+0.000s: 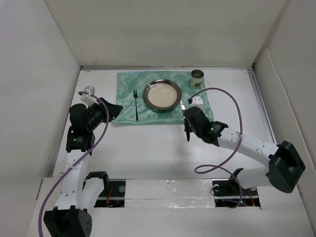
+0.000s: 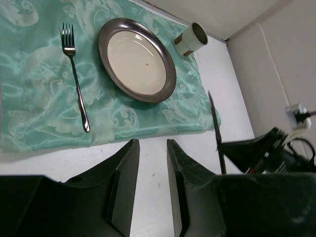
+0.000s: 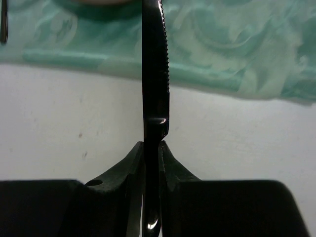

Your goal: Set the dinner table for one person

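My right gripper needs to move outward and down next and let go of the knife there, because the part of the mat at the plate's cup side is outward and below.
A shiny green mat lies at the back of the white dinner table. On it are a silver-rimmed plate and, to its left, a fork. A small cup stands at the mat's back right corner. My right gripper is shut on a serrated knife, blade pointing over the mat's front edge, right of the plate. My left gripper is open and empty above the table by the mat's front left corner. The left wrist view also shows the fork, plate, cup and knife.
White walls close in the table on the left, back and right. A purple cable loops above the right arm, and another runs along the left arm. The arm bases sit at the near edge.
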Motion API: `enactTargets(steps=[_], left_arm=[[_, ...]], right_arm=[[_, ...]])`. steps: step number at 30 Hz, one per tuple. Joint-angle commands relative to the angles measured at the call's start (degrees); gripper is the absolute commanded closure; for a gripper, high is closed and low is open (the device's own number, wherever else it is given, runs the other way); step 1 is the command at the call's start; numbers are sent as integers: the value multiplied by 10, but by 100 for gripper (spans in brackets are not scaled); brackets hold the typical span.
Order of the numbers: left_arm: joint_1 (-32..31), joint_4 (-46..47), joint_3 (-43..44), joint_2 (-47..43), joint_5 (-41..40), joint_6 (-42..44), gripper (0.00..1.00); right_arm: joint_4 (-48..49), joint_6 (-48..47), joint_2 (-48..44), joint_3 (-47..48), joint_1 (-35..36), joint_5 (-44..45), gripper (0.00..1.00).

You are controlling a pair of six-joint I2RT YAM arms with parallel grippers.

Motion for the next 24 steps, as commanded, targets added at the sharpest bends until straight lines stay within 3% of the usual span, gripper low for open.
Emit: enactTargets(steps=[1,11,24], left_arm=[[-3,31,3,-12,8,0,74],[-3,30,2,-15,16,1,74],[2,30,4,-6,20,1,74]], right_arm=[[55,-70,13,60,-71,-32,100],[81,-138,173,211,-231,-148,100],[58,-153,343,349,-278,-190,100]])
